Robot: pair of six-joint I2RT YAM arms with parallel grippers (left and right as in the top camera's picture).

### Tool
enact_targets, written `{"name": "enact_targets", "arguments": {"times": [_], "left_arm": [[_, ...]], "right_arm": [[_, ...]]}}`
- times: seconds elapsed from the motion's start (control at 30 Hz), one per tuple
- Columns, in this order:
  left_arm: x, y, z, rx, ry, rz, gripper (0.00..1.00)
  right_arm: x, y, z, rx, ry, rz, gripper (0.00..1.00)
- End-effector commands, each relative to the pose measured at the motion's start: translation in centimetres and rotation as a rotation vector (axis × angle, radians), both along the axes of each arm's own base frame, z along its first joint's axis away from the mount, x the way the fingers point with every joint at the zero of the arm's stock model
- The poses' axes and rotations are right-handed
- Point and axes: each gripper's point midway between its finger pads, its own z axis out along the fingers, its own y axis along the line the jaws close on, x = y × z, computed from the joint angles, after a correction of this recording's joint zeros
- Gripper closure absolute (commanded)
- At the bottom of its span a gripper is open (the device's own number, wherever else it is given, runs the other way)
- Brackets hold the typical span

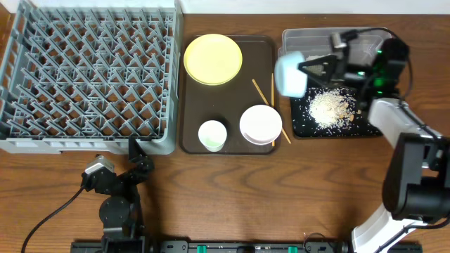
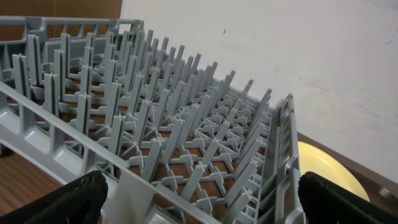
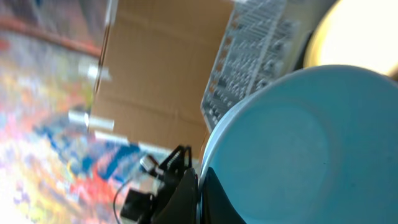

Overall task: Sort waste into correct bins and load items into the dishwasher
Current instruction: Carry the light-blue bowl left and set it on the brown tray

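The light blue bowl's place is the bare tray between the plate and the cup, to the left in the overhead view. My right gripper will swing that way next, go down and let go of the bowl's rim there.
My right gripper [image 1: 311,68] is shut on the rim of the light blue bowl [image 1: 290,74], which is tipped on its side above the left edge of the black tray [image 1: 302,125]. A heap of white rice and tan crumbs [image 1: 330,107] lies in that tray. In the right wrist view the bowl [image 3: 311,143] fills the lower right of the frame, with my gripper [image 3: 199,193] pinching its rim. My left gripper [image 1: 133,150] hangs open at the front right corner of the grey dish rack [image 1: 88,70]. In the left wrist view that gripper [image 2: 202,208] has only the rack's edge [image 2: 155,124] between its fingers.
On the dark brown serving tray [image 1: 190,144] are the yellow plate [image 1: 213,59], a white cup [image 1: 212,135], a white bowl [image 1: 261,124] and chopsticks [image 1: 267,98]. The clear tub [image 1: 302,39] sits behind the black tray, partly hidden by my right arm.
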Motion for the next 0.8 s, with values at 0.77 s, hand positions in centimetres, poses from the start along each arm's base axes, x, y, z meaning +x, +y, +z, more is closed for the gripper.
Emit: {"name": "enact_targets", "arguments": {"times": [0.77], "left_arm": [[-0.2,0.3,-1.8,0.018,0.062,0.019,0.00]], "right_arm": [[-1.1,12.3,-6.1,-0.327,-0.186,-0.058,0.98]]}}
